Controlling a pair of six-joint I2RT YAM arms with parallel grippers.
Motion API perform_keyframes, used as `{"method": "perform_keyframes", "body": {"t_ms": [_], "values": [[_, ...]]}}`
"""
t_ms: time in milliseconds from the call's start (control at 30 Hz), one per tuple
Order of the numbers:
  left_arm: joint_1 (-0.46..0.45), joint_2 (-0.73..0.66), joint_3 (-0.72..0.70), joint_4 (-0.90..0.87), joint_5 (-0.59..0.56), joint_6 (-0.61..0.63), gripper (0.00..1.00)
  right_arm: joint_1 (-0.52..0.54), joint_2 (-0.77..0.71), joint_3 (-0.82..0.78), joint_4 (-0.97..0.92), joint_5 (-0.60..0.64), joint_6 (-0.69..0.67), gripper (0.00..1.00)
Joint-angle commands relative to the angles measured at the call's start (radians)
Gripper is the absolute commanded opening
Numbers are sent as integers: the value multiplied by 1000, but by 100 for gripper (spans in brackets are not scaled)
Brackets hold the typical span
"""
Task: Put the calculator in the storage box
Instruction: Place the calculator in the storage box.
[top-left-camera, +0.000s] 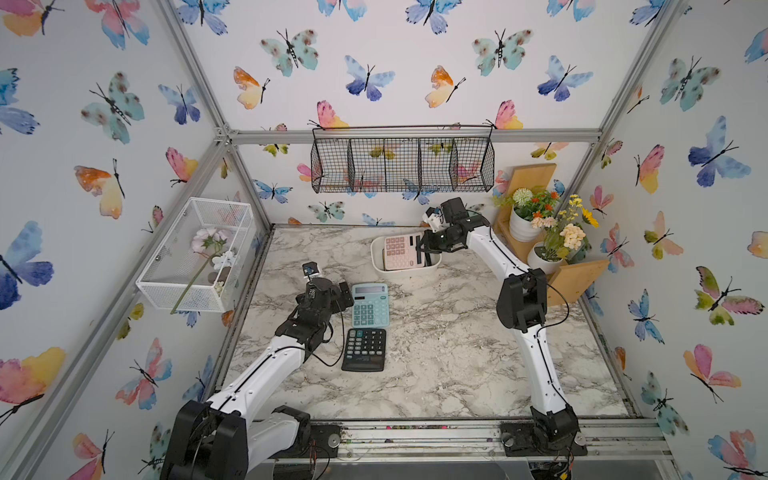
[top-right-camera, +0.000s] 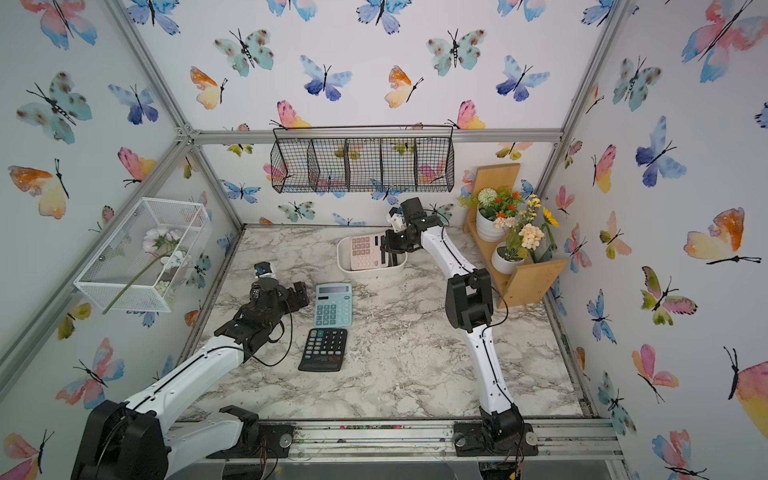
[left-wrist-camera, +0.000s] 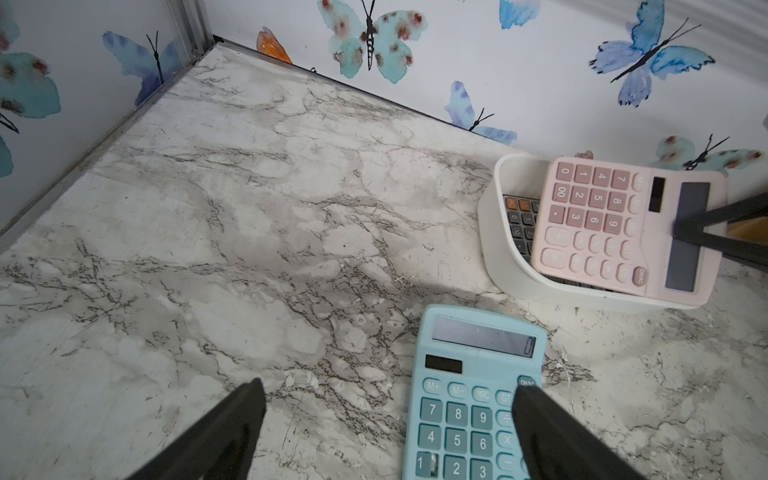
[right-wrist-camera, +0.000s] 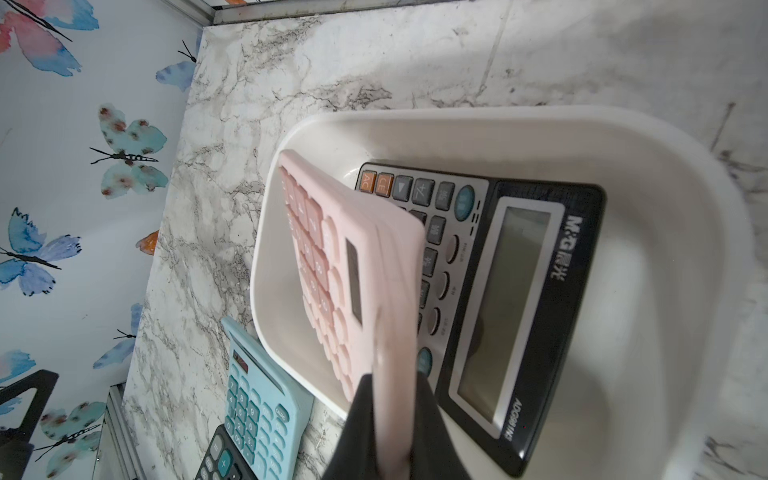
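Observation:
My right gripper brings the pink calculator down onto the black and grey calculator (right-wrist-camera: 507, 291) next and releases it, since that one lies below the gripper inside the box.
A pink calculator (top-left-camera: 399, 251) (top-right-camera: 365, 251) (left-wrist-camera: 602, 220) hangs tilted over the white storage box (top-left-camera: 411, 276) (top-right-camera: 374, 274) (left-wrist-camera: 498, 257) at the back of the table. My right gripper (top-left-camera: 424, 253) (right-wrist-camera: 392, 386) is shut on its display end; its key end dips inside the box (right-wrist-camera: 665, 249). A black and grey calculator (right-wrist-camera: 507, 291) lies flat on the box floor beneath it. My left gripper (top-left-camera: 345, 293) (left-wrist-camera: 390, 386) stands open and empty, high above the left edge of a blue calculator (top-left-camera: 370, 305) (left-wrist-camera: 469, 399) lying on the table.
A black calculator (top-left-camera: 365, 349) lies just in front of the blue one. A white wire-mesh box (top-left-camera: 195, 253) hangs on the left wall and a black wire basket (top-left-camera: 403, 164) on the back wall. Flower pots on a wooden shelf (top-left-camera: 540, 232) stand at the back right.

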Motion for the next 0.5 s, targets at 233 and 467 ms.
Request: {"method": "perform_keyframes", "body": {"t_ms": [233,467], "values": [[4,-2,-15,6,-33,0,99,-4,-36,-83,-77,-35,-44,2],[4,-6,-14,5,-36,0,99,-4,2,-85,-20,-77,66,2]]}}
